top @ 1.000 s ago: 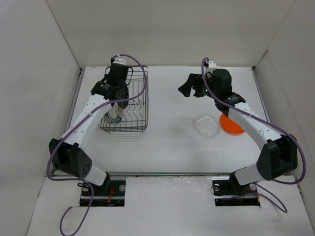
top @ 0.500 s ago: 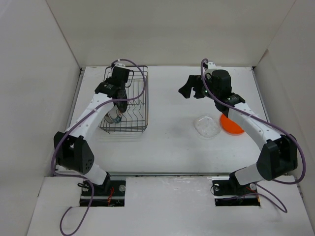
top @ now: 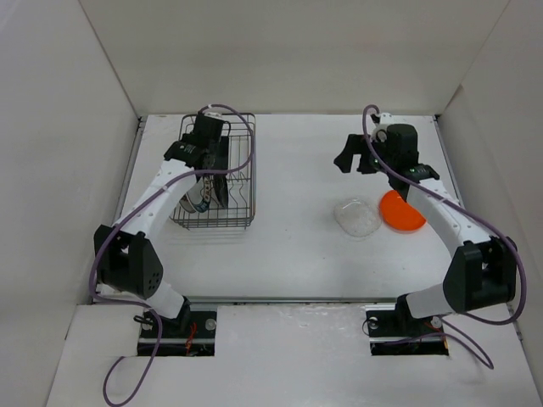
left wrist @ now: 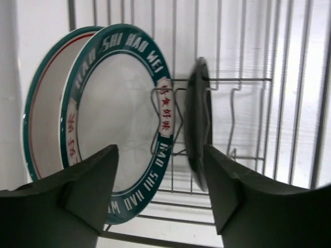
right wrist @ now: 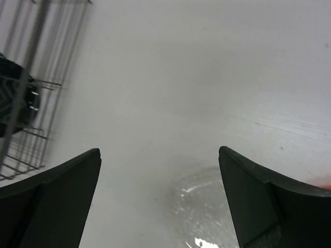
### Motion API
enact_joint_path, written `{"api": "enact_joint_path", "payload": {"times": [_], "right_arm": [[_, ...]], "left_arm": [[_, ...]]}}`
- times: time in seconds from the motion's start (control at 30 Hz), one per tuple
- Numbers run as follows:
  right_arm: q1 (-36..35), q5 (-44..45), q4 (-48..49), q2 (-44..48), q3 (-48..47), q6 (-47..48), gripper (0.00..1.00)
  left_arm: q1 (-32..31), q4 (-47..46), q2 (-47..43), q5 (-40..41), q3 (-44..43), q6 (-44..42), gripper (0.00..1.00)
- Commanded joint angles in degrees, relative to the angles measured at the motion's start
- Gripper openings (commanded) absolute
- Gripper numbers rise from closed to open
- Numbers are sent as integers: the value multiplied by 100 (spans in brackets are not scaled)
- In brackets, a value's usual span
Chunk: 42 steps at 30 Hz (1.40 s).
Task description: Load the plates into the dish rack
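Observation:
My right gripper lowers and draws back to the rim next, since my fingers hover beyond the clear plate's far rim [top: 368,203] [right wrist: 214,172] by the orange plate.
The dish rack [top: 253,182] stands at the back left. In the left wrist view a white plate with a green lettered rim [left wrist: 119,119] stands upright in the dish rack [left wrist: 243,79]. Behind it shows another green-rimmed plate [left wrist: 44,103]. The black plate [left wrist: 199,121] stands edge-on between prongs to the right. My left gripper [left wrist: 159,155] hangs open above them and holds nothing; from above the left gripper [top: 206,165] is over the rack. The clear plate [top: 356,218] and orange plate [top: 400,210] lie on the table. My right gripper [top: 352,161] hovers open behind them, empty. The clear plate [right wrist: 217,217] lies below the right gripper [right wrist: 159,152].
White walls close in the table on the left, back and right. The rack's near wall [top: 210,225] faces the table's middle. In the right wrist view the rack [right wrist: 26,103] shows at the far left and a sliver of the orange plate [right wrist: 323,182] at the right edge.
My left gripper has opened and let go of the black plate, which now stands in the rack. The right arm has swung to the right, uncovering the orange plate.

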<state>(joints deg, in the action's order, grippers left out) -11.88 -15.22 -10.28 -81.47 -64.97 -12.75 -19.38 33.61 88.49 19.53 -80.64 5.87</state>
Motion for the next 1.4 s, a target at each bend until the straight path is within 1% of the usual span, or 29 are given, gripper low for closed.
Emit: {"api": "enact_joint_path", "payload": {"times": [0.0, 0.07, 0.1, 0.2, 0.23, 0.27, 0.33, 0.37, 0.43, 0.47, 0.5, 0.6, 0.7, 0.73, 0.87, 0.97, 1.03, 1.1, 1.17, 1.23, 1.3, 1.33, 1.37], "right_arm": [[387, -323, -141, -106, 396, 361, 100], [511, -87, -88, -106, 659, 432, 100], [581, 10, -88, -106, 722, 432, 100], [643, 90, 17, -228, 793, 659, 95], [721, -23, 18, -316, 793, 765, 94], [853, -346, 18, -412, 715, 896, 91], [1011, -700, 70, -693, 600, 1186, 87], [1082, -1015, 70, -747, 600, 1301, 86], [1196, -1106, 70, -808, 600, 1599, 84], [1197, -1045, -17, -809, 530, 1679, 84], [1197, -887, -18, -809, 529, 1680, 86], [1249, -746, -88, -809, 468, 1838, 86], [1249, -745, -88, -1124, 468, 1838, 85], [1197, -876, -149, -1221, 415, 1838, 81], [969, -561, -219, -1546, 415, 1838, 81], [968, -482, -220, -1793, 363, 1786, 81], [968, -429, -377, -1907, 301, 1785, 75], [968, -429, -500, -1969, 230, 1785, 75], [968, -429, -562, -1969, 178, 1785, 72], [968, -376, -685, -1969, 178, 1732, 66], [968, -376, -765, -2022, 178, 1732, 56], [968, -376, -826, -2083, 178, 1732, 54], [968, -376, -826, -2083, 178, 1680, 54]], "left_arm": [[22, 198, -69, -642, -583, -103, 66], [22, 199, -69, -853, -759, -208, 74], [22, 269, -69, -915, -969, -261, 82], [22, 340, -121, -1346, -1417, -350, 92], [22, 418, -121, -1555, -1506, -402, 94], [22, 471, -121, -1688, -1577, -402, 96], [22, 472, -121, -1847, -1656, -455, 99], [22, 532, -121, -2013, -1657, -525, 99], [22, 586, -174, -2181, -1657, -630, 100], [22, 586, -174, -2312, -1657, -735, 100], [22, 586, -174, -2313, -1570, -736, 100], [22, 586, -174, -2444, -1516, -859, 100], [22, 586, -235, -2567, -1402, -912, 100], [22, 586, -235, -2620, -1402, -912, 100], [22, 586, -297, -2691, -1349, -965, 100], [22, 586, -350, -2796, -1349, -965, 100], [22, 586, -402, -2797, -1349, -965, 100], [22, 586, -463, -2797, -1296, -965, 100], [22, 533, -464, -2797, -1296, -965, 100], [22, 533, -464, -2797, -1296, -965, 100], [22, 533, -411, -2797, -1296, -965, 100], [22, 533, -411, -2797, -1296, -965, 100], [22, 533, -411, -2797, -1296, -965, 100]]}}
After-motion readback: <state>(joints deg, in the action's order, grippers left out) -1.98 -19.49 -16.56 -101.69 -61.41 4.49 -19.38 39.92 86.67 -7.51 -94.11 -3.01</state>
